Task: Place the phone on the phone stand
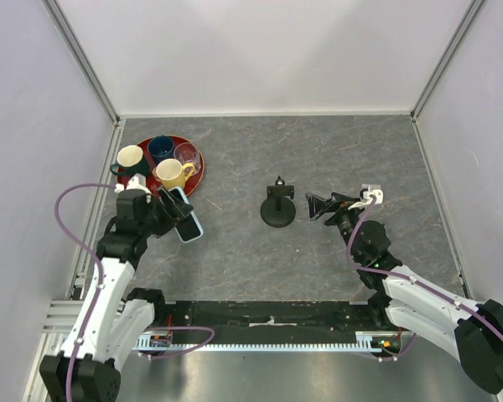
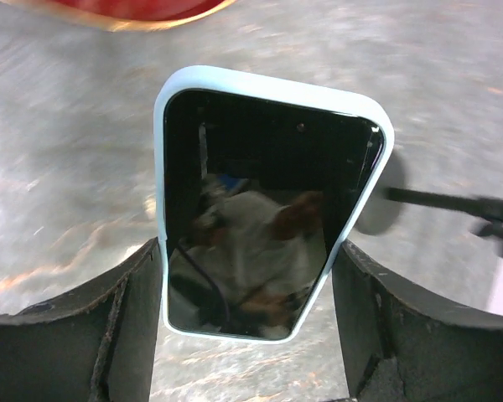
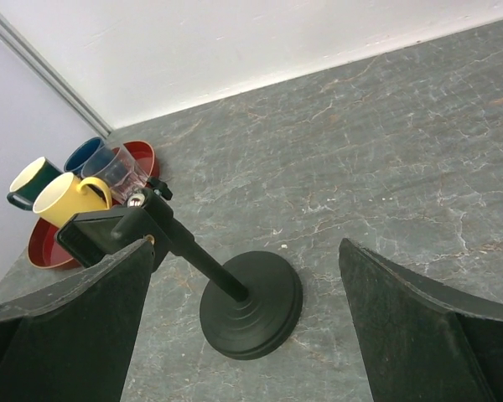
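Note:
My right gripper moves up and to the left in the top view to the phone's stand-side long edge next, because the phone stand rises between them.
The phone, with a black screen and light blue case, is held in my left gripper at the table's left, just in front of the red tray. In the left wrist view the phone sits between the two fingers, which press on its long edges, and it is above the table. The phone stand is upright at the table's middle, with a round base and a clamp on top. My right gripper is open and empty just right of the phone stand. In the right wrist view the phone stand shows between the spread fingers.
A red tray at the back left holds a white and green mug, a blue mug, a yellow mug and a clear glass. White walls enclose the table on three sides.

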Motion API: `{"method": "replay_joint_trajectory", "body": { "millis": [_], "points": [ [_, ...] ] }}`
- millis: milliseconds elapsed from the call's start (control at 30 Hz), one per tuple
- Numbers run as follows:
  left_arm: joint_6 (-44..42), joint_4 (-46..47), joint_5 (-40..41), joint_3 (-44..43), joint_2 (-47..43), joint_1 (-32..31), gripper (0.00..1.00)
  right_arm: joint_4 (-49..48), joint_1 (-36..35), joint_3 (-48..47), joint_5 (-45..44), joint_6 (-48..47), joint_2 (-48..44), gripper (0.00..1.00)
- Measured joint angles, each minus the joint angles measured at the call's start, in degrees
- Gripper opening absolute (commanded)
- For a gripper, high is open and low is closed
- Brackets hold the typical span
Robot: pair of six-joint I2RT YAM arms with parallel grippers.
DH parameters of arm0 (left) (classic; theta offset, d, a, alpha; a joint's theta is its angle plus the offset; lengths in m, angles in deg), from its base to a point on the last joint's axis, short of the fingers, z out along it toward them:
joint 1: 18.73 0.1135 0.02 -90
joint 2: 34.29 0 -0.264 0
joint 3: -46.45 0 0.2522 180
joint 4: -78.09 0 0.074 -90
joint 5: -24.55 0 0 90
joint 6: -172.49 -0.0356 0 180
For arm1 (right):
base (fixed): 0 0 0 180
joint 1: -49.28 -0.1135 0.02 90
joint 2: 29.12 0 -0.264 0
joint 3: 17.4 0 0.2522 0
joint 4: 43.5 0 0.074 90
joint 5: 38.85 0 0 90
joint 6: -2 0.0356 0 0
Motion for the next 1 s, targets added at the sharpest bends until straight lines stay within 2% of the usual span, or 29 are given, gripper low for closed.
{"method": "replay_joint_trajectory", "body": {
  "millis": [100,200,300,467,600,700,800,900,1000],
  "points": [
    [-3.6,7.6,-7.8,0.2,-4.1,0.0,0.02,0.1,0.0,0.0,-1.1,0.3,-0.3,0.98],
    [-4.6,17.1,-16.3,0.0,-3.3,0.0,0.02,0.2,0.0,0.0,-2.2,0.5,-0.5,0.98],
    [-4.4,23.4,-22.6,-2.5,1.3,0.0,0.02,1.0,0.0,0.0,-2.8,0.4,-0.5,0.98],
    [-4.3,27.0,-28.1,-15.6,12.8,-0.1,0.02,6.8,0.0,-2.1,-4.5,0.3,-0.7,0.98],
    [-5.1,27.5,-29.1,-23.2,18.5,-0.1,0.02,22.5,0.0,-13.5,-6.9,3.6,1.4,0.98],
    [-6.8,25.6,-27.5,-23.5,19.3,-0.1,0.02,38.1,0.0,-26.1,-8.1,7.8,4.6,0.98],
    [-7.4,24.4,-26.8,-21.5,19.2,-0.2,0.02,49.5,0.0,-33.4,-7.8,10.2,5.2,0.98],
    [-7.6,24.6,-27.4,-18.8,17.9,-0.8,0.02,59.1,0.1,-37.5,-4.0,10.2,5.0,0.98],
    [-7.6,26.8,-29.9,-16.2,15.4,-1.7,0.02,64.7,0.1,-40.7,4.2,9.4,5.5,0.98]
  ]
}}
